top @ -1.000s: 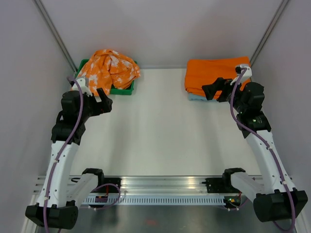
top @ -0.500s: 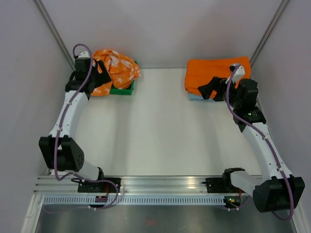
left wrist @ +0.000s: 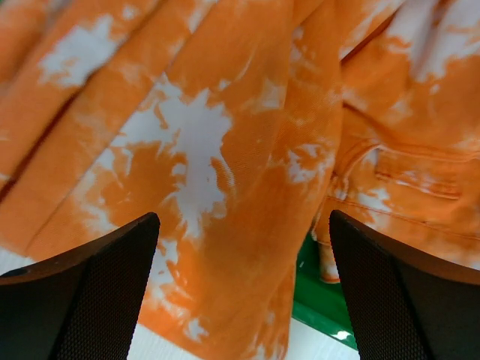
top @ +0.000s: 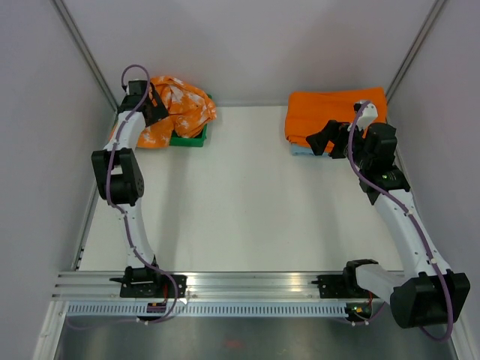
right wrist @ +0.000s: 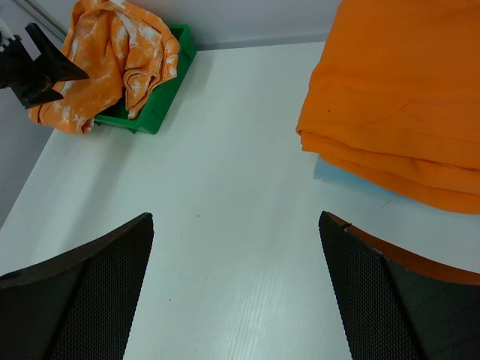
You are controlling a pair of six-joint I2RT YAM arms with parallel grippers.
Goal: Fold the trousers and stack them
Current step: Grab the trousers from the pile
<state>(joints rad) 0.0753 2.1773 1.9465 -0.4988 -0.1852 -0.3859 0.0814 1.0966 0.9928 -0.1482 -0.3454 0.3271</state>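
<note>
I need to bring my left gripper straight down next, onto the trousers' loose fold (top: 162, 126) (left wrist: 241, 220) that hangs over the bin's near edge, and then close it.
The orange trousers (top: 180, 105) with white splashes lie crumpled in a green bin (top: 189, 139) at the back left, hanging over its edges. They fill the left wrist view (left wrist: 225, 150) and show in the right wrist view (right wrist: 120, 52). My left gripper (top: 154, 111) is open right at the heap's left side, jaws wide apart over the cloth (left wrist: 244, 292). My right gripper (top: 321, 139) is open and empty over the table (right wrist: 236, 285), beside the folded stack at the back right.
A plain orange folded cloth (top: 334, 112) lies on a light blue folded cloth (top: 302, 151) at the back right, also in the right wrist view (right wrist: 397, 97). The green bin's edge shows under the trousers (left wrist: 322, 307). White table (top: 247, 202) between them; walls all round.
My left arm has stretched far back, bringing its open gripper from high above beside the bin down to the trousers. My right gripper has shifted slightly left.
</note>
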